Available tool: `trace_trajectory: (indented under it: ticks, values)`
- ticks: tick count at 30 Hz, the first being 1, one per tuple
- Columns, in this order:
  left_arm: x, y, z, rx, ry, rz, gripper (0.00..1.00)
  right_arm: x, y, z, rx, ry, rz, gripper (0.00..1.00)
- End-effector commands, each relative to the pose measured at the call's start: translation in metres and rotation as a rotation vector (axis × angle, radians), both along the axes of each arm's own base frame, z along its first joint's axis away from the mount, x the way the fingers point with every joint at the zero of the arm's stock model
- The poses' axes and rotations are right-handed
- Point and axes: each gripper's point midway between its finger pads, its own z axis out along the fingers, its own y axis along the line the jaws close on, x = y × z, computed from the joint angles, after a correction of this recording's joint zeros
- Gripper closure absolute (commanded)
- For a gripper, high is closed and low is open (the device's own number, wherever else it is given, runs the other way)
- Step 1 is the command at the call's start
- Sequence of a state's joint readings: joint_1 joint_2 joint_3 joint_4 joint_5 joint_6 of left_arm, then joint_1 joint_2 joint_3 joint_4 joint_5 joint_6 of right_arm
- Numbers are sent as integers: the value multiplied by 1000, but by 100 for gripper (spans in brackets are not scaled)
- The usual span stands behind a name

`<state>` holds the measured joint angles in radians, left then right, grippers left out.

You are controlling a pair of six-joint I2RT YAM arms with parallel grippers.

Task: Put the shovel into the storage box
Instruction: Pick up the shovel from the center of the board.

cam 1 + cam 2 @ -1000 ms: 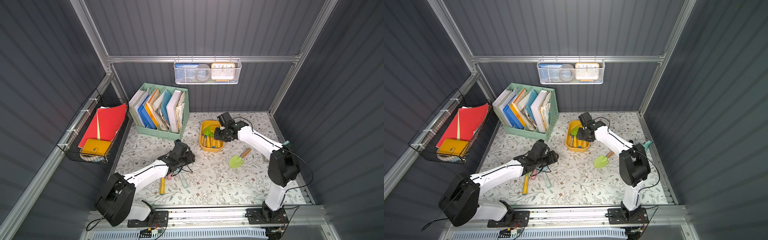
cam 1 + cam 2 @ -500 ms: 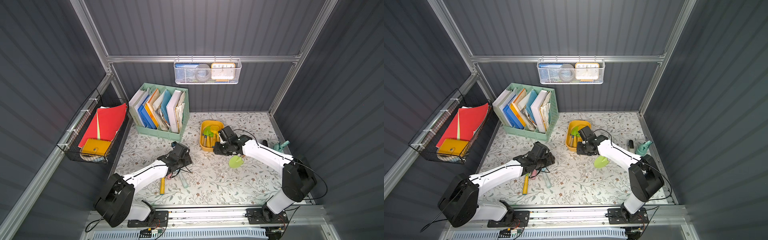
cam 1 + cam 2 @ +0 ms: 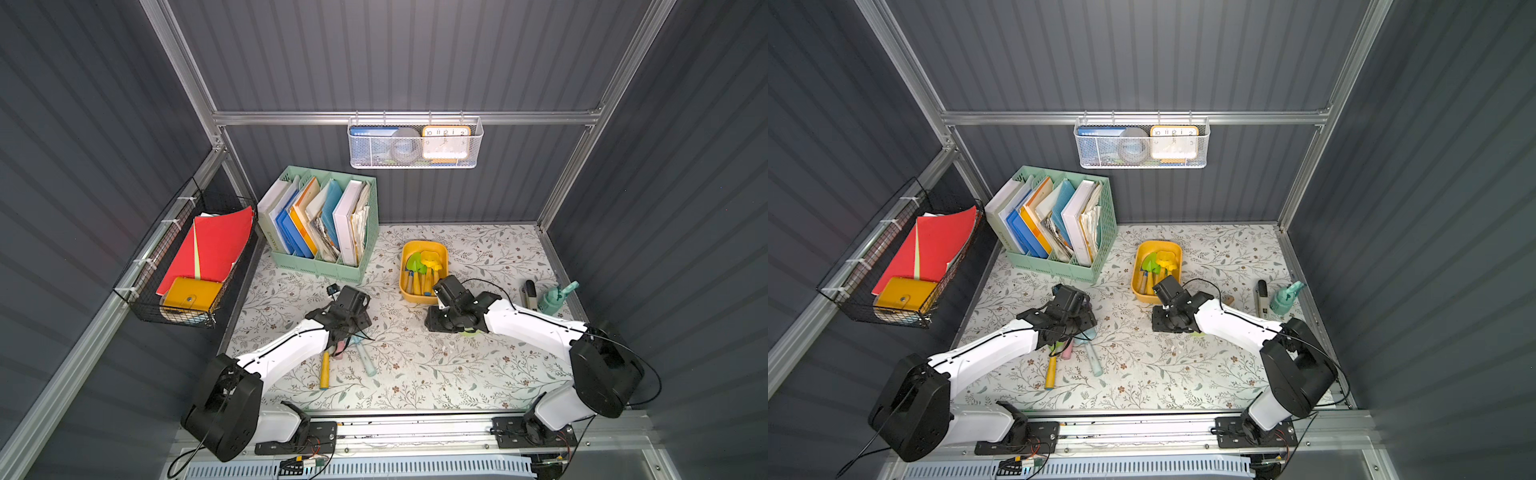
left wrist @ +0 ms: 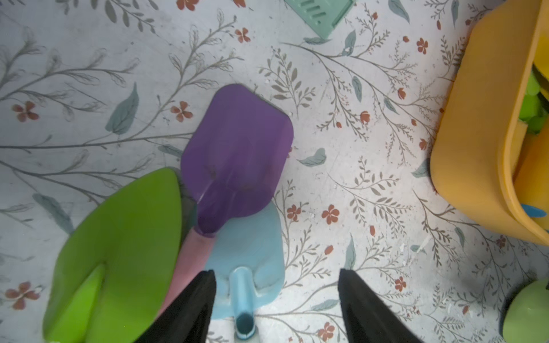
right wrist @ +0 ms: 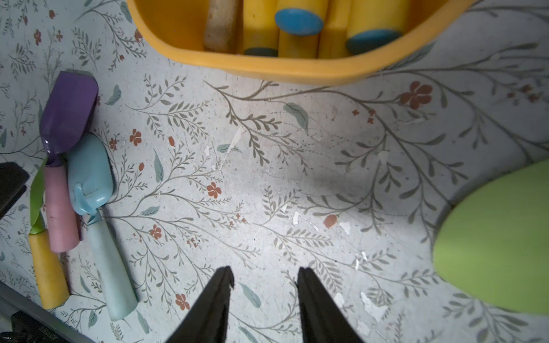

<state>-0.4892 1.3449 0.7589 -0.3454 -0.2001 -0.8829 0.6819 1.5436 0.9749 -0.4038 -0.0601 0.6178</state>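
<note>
I need to move my left gripper down and toward the green shovel next, onto the purple shovel's neck (image 4: 207, 227), because that neck is below the open fingers, by the green blade.
The storage box (image 3: 402, 272), a yellow-orange tub at the back middle of the flowered mat, holds several shovels (image 3: 420, 262); its wall also shows in the wrist views (image 4: 475, 133) (image 5: 267, 66). Three shovels lie together in front of the file organiser: a purple one (image 4: 237, 148), a green one (image 4: 118, 237) and a light blue one (image 4: 252, 246). My left gripper (image 4: 276, 271) hangs open over them, with the blue shovel's neck between its fingers. My right gripper (image 5: 265, 268) stands open and empty over bare mat just in front of the box. A lime-green shovel (image 5: 499, 243) lies beside it.
A mint-green file organiser (image 3: 324, 224) full of folders stands back left. A black wire basket (image 3: 187, 257) hangs on the left wall, a white mesh basket (image 3: 415, 143) on the back wall. A black stapler (image 3: 530, 291) and a teal spray bottle (image 3: 555, 297) stand at the right edge.
My right gripper has drawn back from over the storage box to the mat in front of it. The left jaws have widened a little over the three shovels.
</note>
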Motion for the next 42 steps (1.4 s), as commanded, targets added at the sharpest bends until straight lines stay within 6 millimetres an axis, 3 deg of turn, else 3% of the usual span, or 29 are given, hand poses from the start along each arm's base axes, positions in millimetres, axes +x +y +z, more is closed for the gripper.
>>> trace_trajectory:
  ticks: [1,20,27,42]
  values:
    - [-3,15,4,42,2,15,29,-2,7,6,27,-20,-3,58]
    - [5,32,-21,128,56,25,30,-16,10,-4,29,2,-3,58]
    - [6,25,-38,111,87,4,35,-16,11,-6,29,6,-6,58]
    - [4,11,-55,54,124,-49,55,-17,11,-12,24,17,-13,58]
